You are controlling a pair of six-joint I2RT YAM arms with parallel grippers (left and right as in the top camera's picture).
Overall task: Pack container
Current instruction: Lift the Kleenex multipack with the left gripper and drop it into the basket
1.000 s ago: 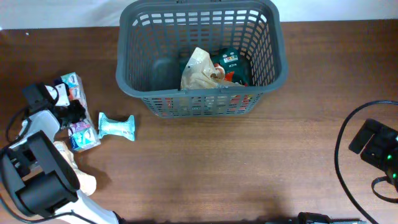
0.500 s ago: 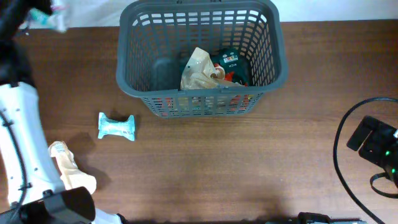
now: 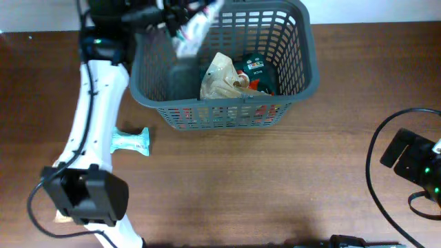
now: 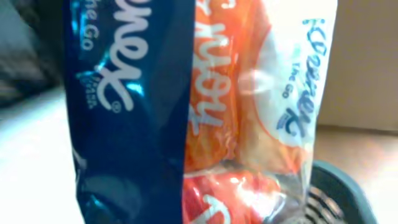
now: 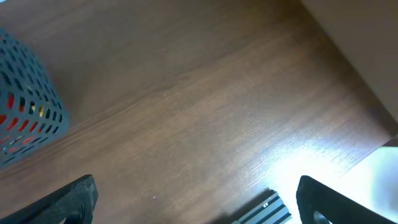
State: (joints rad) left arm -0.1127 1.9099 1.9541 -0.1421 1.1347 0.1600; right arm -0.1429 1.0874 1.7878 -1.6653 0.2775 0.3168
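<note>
I will move my left gripper back and down into the container (image 3: pixel 303 76), over the empty space beside the beige crumpled packet. I will release the pack there, because there is still room.
The dark grey lattice container (image 3: pixel 303 76) stands at the back middle of the table. It holds a beige crumpled packet (image 3: pixel 222 77) and a dark green packet (image 3: pixel 255 69). My left gripper (image 3: pixel 176 17) is over the container's back left corner, shut on a pack of tissue packets (image 3: pixel 196 27) that hangs over the inside. In the left wrist view this pack (image 4: pixel 205 112) fills the frame, blue, orange and white, with the container's rim (image 4: pixel 339 186) at the lower right. My right gripper (image 5: pixel 196 199) is open and empty, high over bare table at the far right.
A pale blue tissue packet (image 3: pixel 129 140) lies on the table left of the container's front. A beige packet (image 3: pixel 62 218) peeks out behind the left arm's base. Black cables (image 3: pixel 375 186) loop at the right edge. The container's corner shows in the right wrist view (image 5: pixel 28 99).
My left arm has lifted the tissue pack from the table's left edge, swung it up past the back left, and now holds it over the container's back left corner. The right arm barely moved.
</note>
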